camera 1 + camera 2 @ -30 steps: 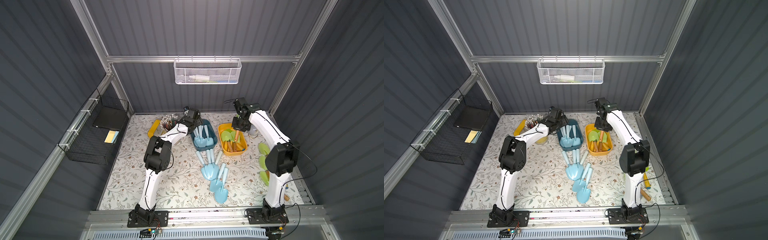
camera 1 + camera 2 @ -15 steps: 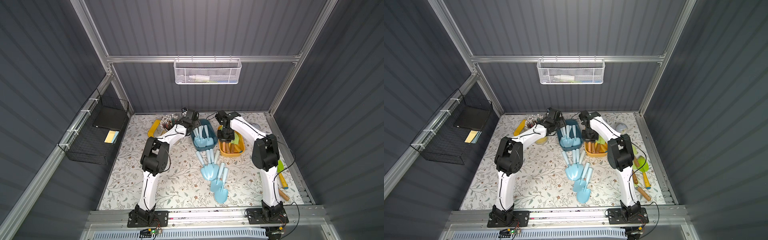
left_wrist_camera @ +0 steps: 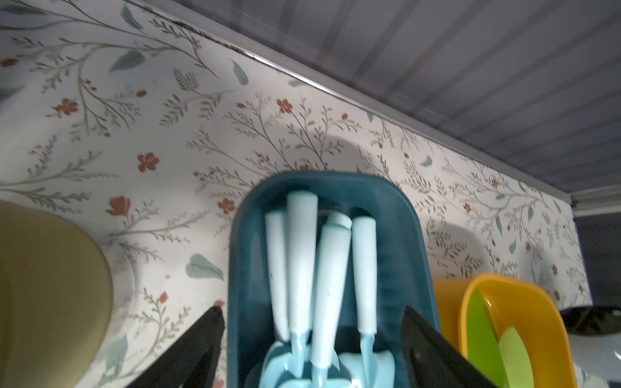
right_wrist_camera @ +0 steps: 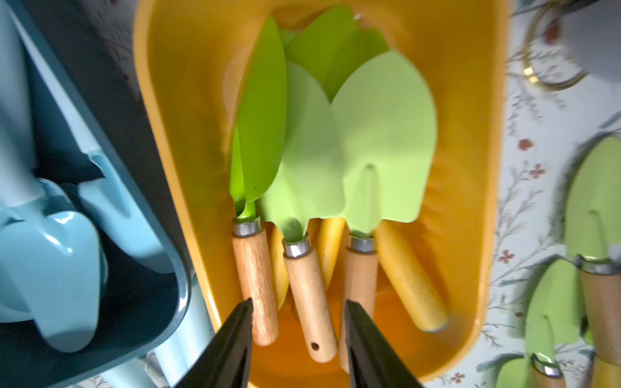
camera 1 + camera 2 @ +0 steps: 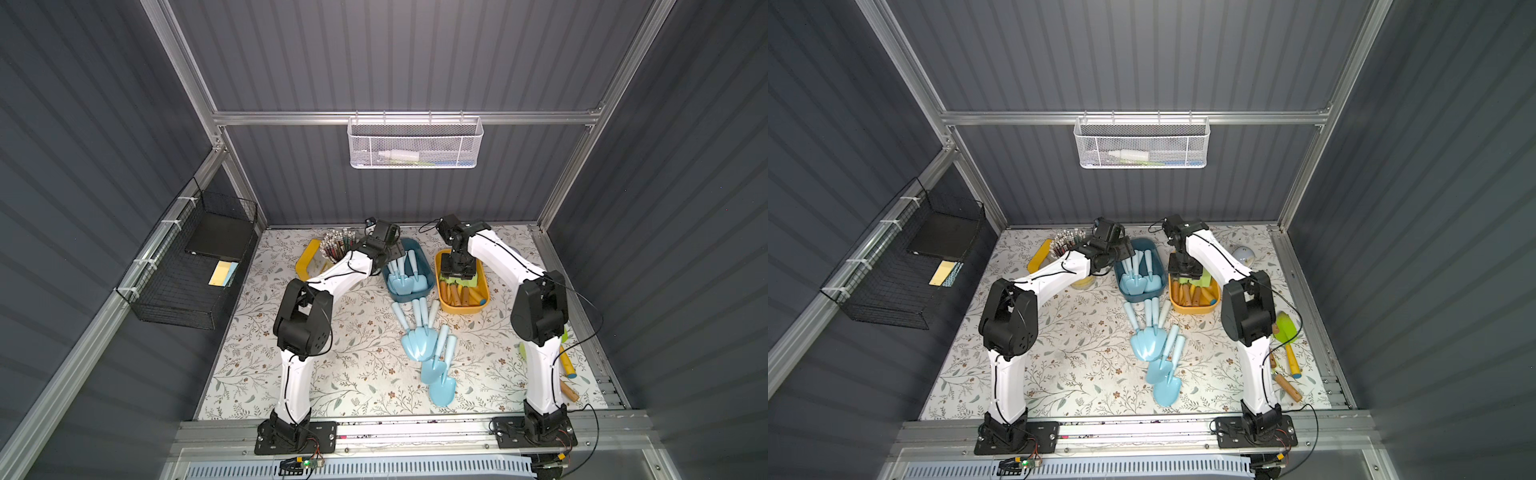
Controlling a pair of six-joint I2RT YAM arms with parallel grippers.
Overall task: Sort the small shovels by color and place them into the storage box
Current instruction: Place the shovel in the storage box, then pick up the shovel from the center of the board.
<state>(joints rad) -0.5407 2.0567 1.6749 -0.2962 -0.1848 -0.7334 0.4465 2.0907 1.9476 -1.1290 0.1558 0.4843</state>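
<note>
I will next move my left gripper back from the dark-blue storage box (image 5: 428,266) and down onto the handle of the frontmost pale-blue shovel, because the shovel is still outside the box.
Several pale-blue shovels (image 3: 322,268) lie in the dark-blue storage box (image 5: 428,266), handles toward the back wall. My left gripper (image 3: 312,309) hangs over them, open wide and empty; in a top view it is the left gripper (image 5: 392,253). Green-bladed shovels (image 4: 383,134) lie in the yellow box (image 4: 470,100). My right gripper (image 4: 299,301) is open just above their wooden handles (image 4: 309,285), clear of them on both sides. More blue shovels (image 5: 419,332) lie on the table in front of the boxes. Loose green shovels (image 5: 1287,328) lie at the right edge.
A holder of pencils (image 5: 336,245) and a yellow tray (image 5: 305,259) stand left of the blue box. A white round object (image 5: 1244,254) sits behind the right arm. A white mesh basket (image 5: 415,143) hangs on the back wall, a black wire basket (image 5: 195,266) on the left wall.
My right gripper has come down over the yellow box and its jaws have parted. The left gripper stayed over the blue box and opened a little wider.
</note>
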